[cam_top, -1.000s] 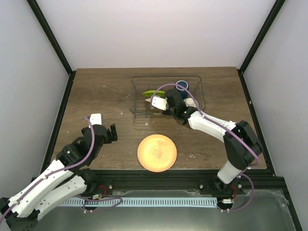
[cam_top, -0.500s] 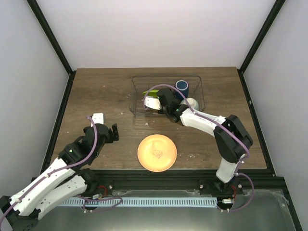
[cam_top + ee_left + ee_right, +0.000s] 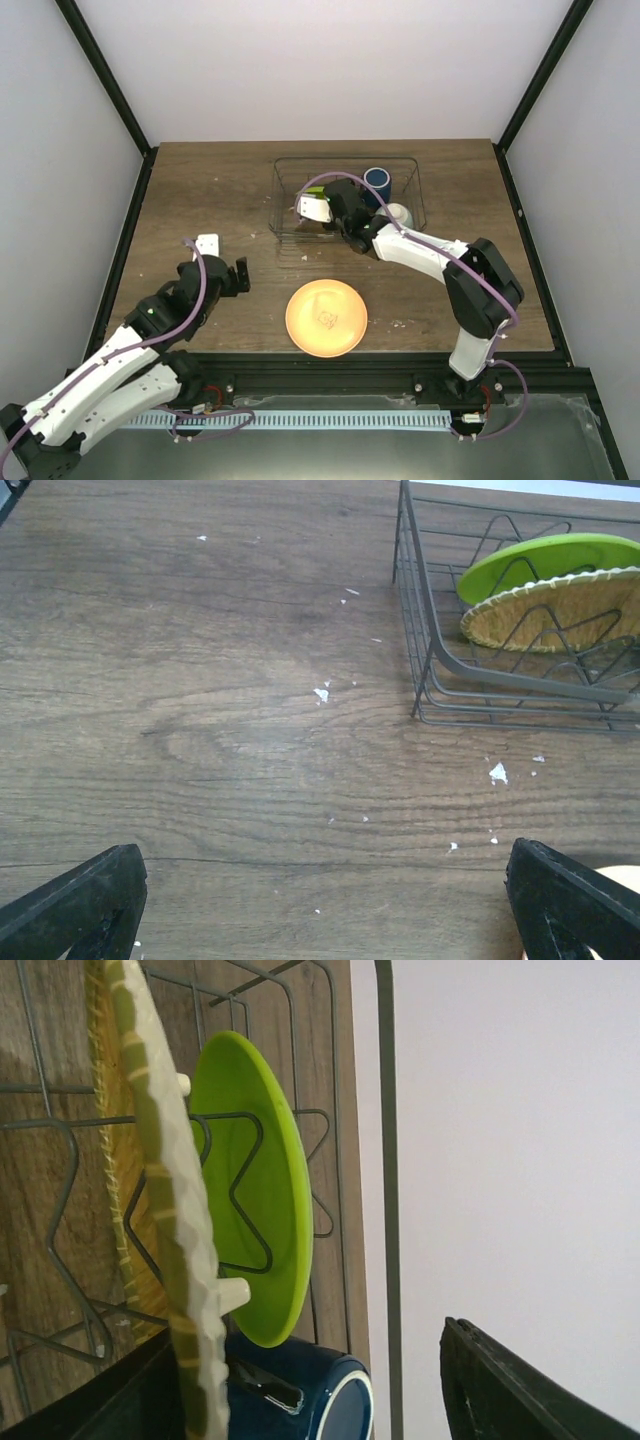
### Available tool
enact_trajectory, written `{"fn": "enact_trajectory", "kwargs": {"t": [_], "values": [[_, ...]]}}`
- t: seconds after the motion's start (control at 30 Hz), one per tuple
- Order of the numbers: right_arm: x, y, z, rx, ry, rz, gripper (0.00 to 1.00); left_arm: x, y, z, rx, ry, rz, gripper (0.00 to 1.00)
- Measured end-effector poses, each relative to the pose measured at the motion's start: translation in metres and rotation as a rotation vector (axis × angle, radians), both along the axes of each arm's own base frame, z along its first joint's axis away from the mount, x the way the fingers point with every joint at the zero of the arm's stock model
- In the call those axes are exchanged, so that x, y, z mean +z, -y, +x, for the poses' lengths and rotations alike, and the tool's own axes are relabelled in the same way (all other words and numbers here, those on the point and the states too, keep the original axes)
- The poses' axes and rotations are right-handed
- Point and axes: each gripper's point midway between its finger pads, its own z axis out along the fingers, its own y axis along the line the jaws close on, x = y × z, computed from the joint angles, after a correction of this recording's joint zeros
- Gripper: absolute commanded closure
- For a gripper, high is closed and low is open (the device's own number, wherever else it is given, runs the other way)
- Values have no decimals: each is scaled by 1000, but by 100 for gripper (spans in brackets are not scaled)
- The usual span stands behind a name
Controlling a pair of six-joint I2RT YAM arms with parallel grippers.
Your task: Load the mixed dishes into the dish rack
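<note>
The orange plate's nearest rim is below the left gripper, to its right in the top view, so the left gripper will next move across and down until its fingers are on both sides of that rim.
The wire dish rack [image 3: 410,172] stands at the back of the table. A dark blue mug [image 3: 378,180] and a pale mint bowl [image 3: 400,214] sit in it. In the right wrist view a woven plate [image 3: 165,1210] stands on edge in the rack beside the lime-green plate [image 3: 255,1190], with the mug [image 3: 325,1400] behind them. My right gripper [image 3: 322,210] hovers over the rack's left half, open, its jaws wide and one jaw close to the woven plate's rim. An orange plate [image 3: 326,317] lies flat on the table in front. My left gripper [image 3: 222,268] is open over bare wood.
The left wrist view shows the rack's near corner [image 3: 430,650] with the lime-green plate [image 3: 545,565] and woven plate [image 3: 555,610] upright inside. White crumbs [image 3: 497,772] dot the wood. Black frame posts [image 3: 120,110] border the table.
My right gripper has opened and let go of the woven plate, which now stands in the rack; the arm shifted left. The left arm crept slightly forward.
</note>
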Motion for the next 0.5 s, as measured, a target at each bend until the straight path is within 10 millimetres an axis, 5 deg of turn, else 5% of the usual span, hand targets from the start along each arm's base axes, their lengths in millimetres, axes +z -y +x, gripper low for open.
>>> {"fn": "enact_trajectory", "kwargs": {"t": [0.2,0.5], "values": [[25,3,-3,-26,27,74,27,-12,17,-2,-76,-53,-23,0],[140,26,-55,-106,69,476,28,-80,53,-18,-242,-261,-55,0]]}}
